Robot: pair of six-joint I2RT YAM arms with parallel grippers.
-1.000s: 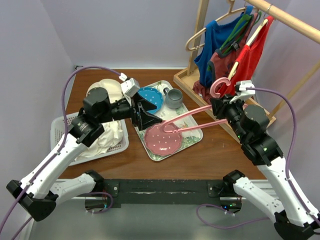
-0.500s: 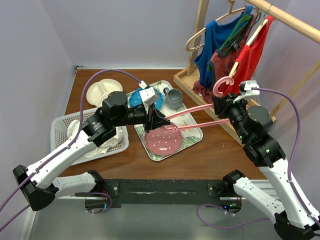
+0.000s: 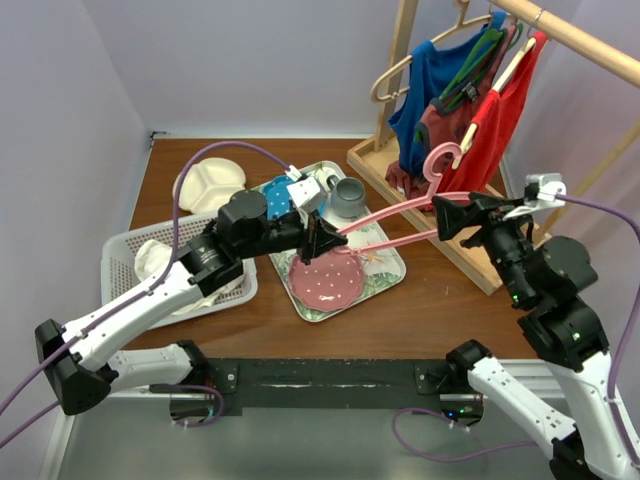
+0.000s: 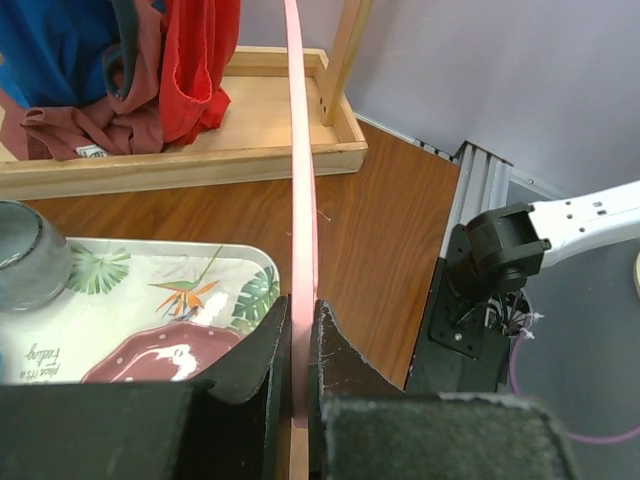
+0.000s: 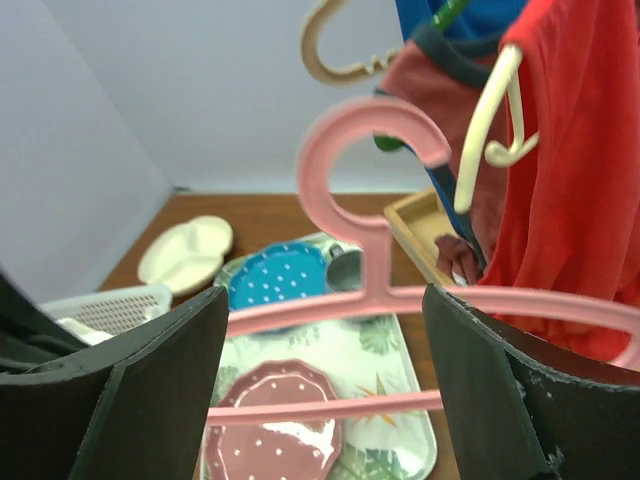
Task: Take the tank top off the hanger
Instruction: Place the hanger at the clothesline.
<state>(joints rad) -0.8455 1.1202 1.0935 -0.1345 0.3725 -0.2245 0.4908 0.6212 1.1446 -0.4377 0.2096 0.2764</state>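
Note:
Next, my left gripper needs to lift to hook the hanger over the bare part of the rack's rod, since that lies above the gripper, to its right in the top view.
A bare pink hanger (image 3: 400, 212) hangs in the air over the tray, its hook (image 3: 440, 160) up near the rack. My left gripper (image 3: 322, 240) is shut on its left end; in the left wrist view the pink bar (image 4: 300, 200) runs straight out from between the closed jaws (image 4: 302, 315). My right gripper (image 3: 450, 215) stands open at the hanger's right side, and in its wrist view the hanger (image 5: 375, 200) is just beyond the spread fingers (image 5: 325, 295), untouched. A white tank top (image 3: 160, 255) lies bunched in the white basket (image 3: 125, 250) at left.
A leaf-print tray (image 3: 385, 275) holds a pink dotted plate (image 3: 325, 280), a blue dotted plate (image 3: 275, 200) and a grey cup (image 3: 347, 198). A white divided plate (image 3: 205, 185) sits behind the basket. A wooden rack (image 3: 430, 180) at back right carries red, blue and maroon garments on hangers.
My left gripper moved slightly right over the tray and shut on the hanger's left end. My right gripper opened, let the hanger go and drew back to the right.

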